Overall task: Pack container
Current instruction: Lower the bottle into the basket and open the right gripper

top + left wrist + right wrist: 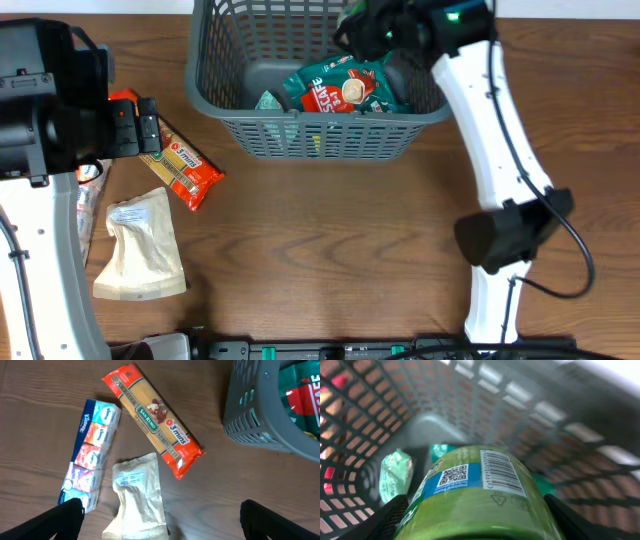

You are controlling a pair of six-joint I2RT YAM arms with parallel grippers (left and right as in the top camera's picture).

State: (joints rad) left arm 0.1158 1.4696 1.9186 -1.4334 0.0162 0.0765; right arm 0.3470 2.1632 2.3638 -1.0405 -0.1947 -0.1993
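Note:
The basket's bare bottom shows beside the small green packet. My right gripper should next go left in the overhead view and down there to let go of the can (475, 485).
The grey lattice basket (320, 135) stands at the table's back centre; its corner shows in the left wrist view (255, 420). A green and red packet (340, 88) and a small green packet (395, 472) lie inside it. My right gripper (365, 30) is above the basket, just right of its centre. In the right wrist view it (475, 527) is shut on a green cylindrical can (475, 485) with a barcode label, above the basket floor. My left gripper (162, 527) is open and empty, hovering above a beige pouch (137, 497).
An orange spaghetti packet (152, 420) lies left of the basket, also seen from overhead (185, 165). A pack of tissues (90, 452) lies beside it. The beige pouch (140, 245) sits at front left. The left arm (40, 100) covers the table's left edge.

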